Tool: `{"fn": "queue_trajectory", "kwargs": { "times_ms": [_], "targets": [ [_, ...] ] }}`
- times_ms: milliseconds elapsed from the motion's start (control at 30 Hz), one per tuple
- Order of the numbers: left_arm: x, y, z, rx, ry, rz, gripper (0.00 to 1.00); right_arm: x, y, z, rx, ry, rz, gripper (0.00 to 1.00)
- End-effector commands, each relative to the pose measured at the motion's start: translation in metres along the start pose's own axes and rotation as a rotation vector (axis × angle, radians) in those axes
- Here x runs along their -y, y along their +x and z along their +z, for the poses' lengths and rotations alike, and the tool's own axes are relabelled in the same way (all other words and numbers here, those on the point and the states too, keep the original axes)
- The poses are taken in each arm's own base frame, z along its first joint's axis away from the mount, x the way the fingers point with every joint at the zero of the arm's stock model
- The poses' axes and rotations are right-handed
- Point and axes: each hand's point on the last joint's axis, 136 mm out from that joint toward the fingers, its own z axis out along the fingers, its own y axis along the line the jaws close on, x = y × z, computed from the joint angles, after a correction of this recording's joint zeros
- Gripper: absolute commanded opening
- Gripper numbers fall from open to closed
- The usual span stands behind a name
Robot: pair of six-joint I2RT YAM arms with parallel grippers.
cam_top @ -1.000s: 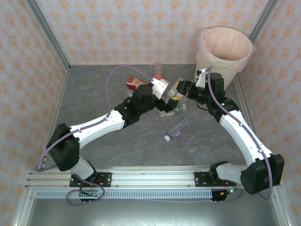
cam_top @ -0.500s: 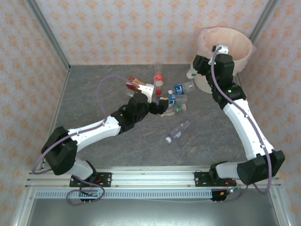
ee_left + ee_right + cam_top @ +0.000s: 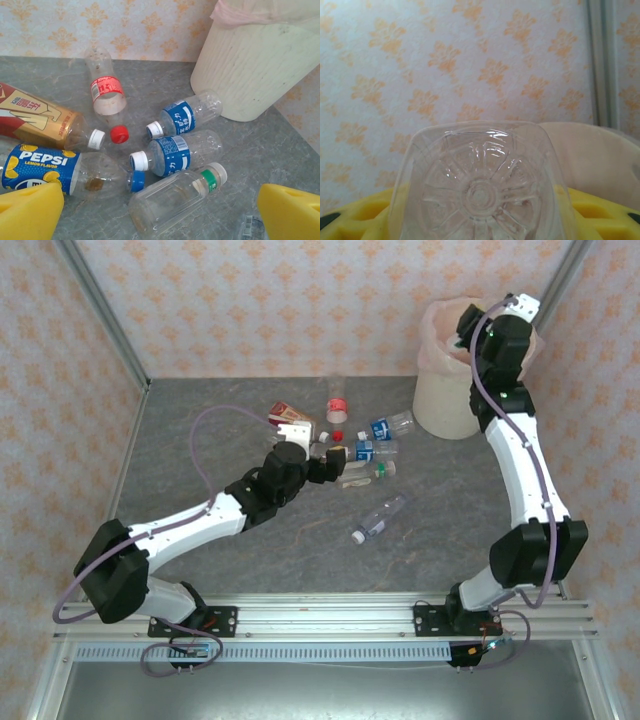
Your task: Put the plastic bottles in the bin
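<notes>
The robot's right gripper should move slightly away from the robot's base, over the bin's opening, and then open to let go of the clear bottle.
Several plastic bottles lie in a cluster on the grey table: a Pepsi bottle [image 3: 55, 170], a gold-labelled brown one [image 3: 35, 117], a red-labelled clear one [image 3: 105, 87], two blue-labelled ones [image 3: 187, 112] [image 3: 177, 152] and a green-banded clear one [image 3: 175, 200]. My left gripper [image 3: 335, 455] hovers open just short of them, its yellow fingers [image 3: 27, 215] at the view's lower corners. My right gripper [image 3: 470, 332] is raised over the bin [image 3: 440, 410] and shut on a clear bottle [image 3: 480, 195], whose ribbed base faces the camera. The bin's rim [image 3: 590, 160] shows beyond it.
One more clear bottle [image 3: 380, 518] lies alone nearer the arms. The red cap [image 3: 119, 134] of the red-labelled bottle sits among the cluster. Patterned walls and metal posts close in the table. The bin [image 3: 255, 65] stands at the back right corner.
My right arm has risen from the bottle cluster and swung back over the bin, carrying the clear bottle. My left arm has drawn back slightly to the left, still open.
</notes>
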Motion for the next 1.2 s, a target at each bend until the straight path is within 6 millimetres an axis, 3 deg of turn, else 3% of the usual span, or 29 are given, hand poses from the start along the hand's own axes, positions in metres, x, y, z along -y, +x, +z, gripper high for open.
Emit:
{"fn": "queue_trajectory", "kwargs": {
  "times_ms": [0, 167, 367, 467, 600, 733, 867, 933, 1167],
  "targets": [
    [-0.015, 0.002, -0.002, 0.026, -0.054, -0.038, 1.00, 0.009, -0.028, 0.016, 0.100, 0.046, 0.060, 0.42],
    [-0.035, 0.009, -0.008, 0.046, -0.121, -0.067, 1.00, 0.024, -0.021, 0.055, 0.096, 0.143, 0.039, 0.42],
    [-0.055, 0.011, -0.018, 0.069, -0.185, -0.081, 1.00, 0.037, 0.023, 0.101, -0.034, 0.232, 0.013, 0.46],
    [-0.063, 0.011, -0.019, 0.066, -0.209, -0.092, 1.00, 0.054, 0.040, 0.114, -0.077, 0.325, -0.007, 0.50],
    [-0.068, 0.012, -0.019, 0.062, -0.225, -0.103, 1.00, 0.056, 0.062, 0.128, -0.136, 0.295, 0.028, 0.57],
    [-0.070, 0.016, -0.015, 0.046, -0.239, -0.110, 1.00, 0.061, 0.064, 0.127, -0.138, 0.329, 0.052, 0.73],
    [-0.073, 0.019, -0.013, 0.035, -0.252, -0.123, 1.00, 0.068, 0.054, 0.116, -0.116, 0.373, 0.064, 0.86],
    [-0.075, 0.019, -0.013, 0.030, -0.264, -0.129, 1.00, 0.072, 0.048, 0.109, -0.100, 0.402, 0.069, 1.00],
    [-0.077, 0.021, -0.009, 0.014, -0.277, -0.157, 1.00, 0.075, 0.037, 0.083, -0.060, 0.391, 0.080, 0.99]
  ]
}}
